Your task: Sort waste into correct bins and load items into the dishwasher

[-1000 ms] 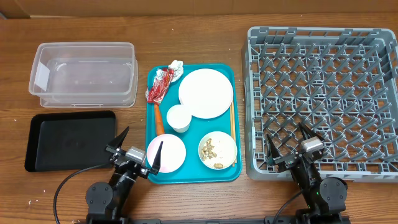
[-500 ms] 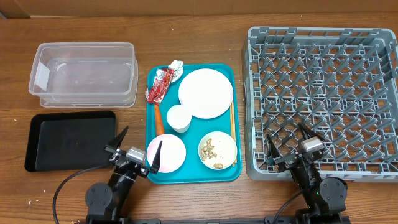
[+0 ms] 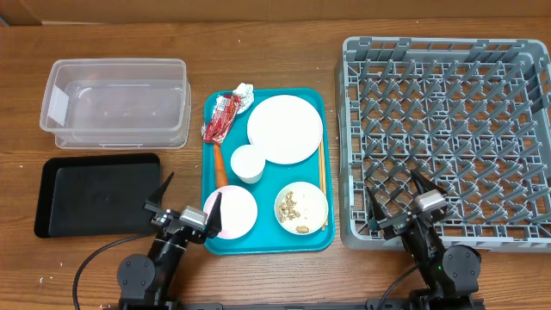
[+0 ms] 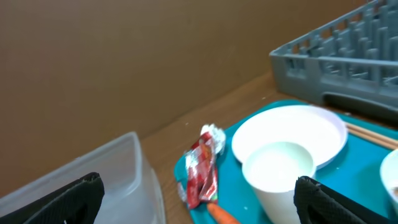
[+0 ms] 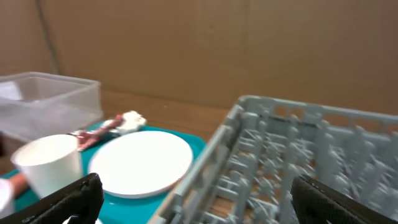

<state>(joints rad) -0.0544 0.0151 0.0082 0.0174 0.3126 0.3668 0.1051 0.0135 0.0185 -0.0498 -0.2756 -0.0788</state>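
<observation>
I will lift my left gripper outward first, then tilt it downward and lower it to reach the cup's rim beside the orange stick, beyond the empty bowl point(image 3: 233, 209).
On the teal tray point(image 3: 317, 237) lie a red wrapper point(image 3: 222, 118), a white tissue point(image 3: 243, 89), an orange stick point(image 3: 220, 167), a large plate point(image 3: 285, 128), a cup point(image 3: 247, 164), an empty bowl point(image 3: 233, 209) and a bowl with food scraps point(image 3: 301, 207). The clear tub point(image 3: 116, 103) and black tray point(image 3: 99, 194) lie at the left, the grey rack point(image 3: 448, 129) at the right. My left gripper point(image 3: 188, 204) is open and empty by the tray's front left corner. My right gripper point(image 3: 397, 195) is open and empty over the rack's front left. The left wrist view shows the wrapper point(image 4: 202, 171), cup point(image 4: 283, 177) and plate point(image 4: 311, 124).
Thin wooden chopsticks point(image 3: 322, 166) lie along the tray's right side. The right wrist view shows the rack's wall point(image 5: 205, 165), the plate point(image 5: 142, 162), the cup point(image 5: 46, 165) and the clear tub point(image 5: 43, 102). A brown cardboard wall stands behind the table.
My left gripper has shifted slightly upward, near the empty bowl. The right gripper has barely moved. Nothing on the tray has moved.
</observation>
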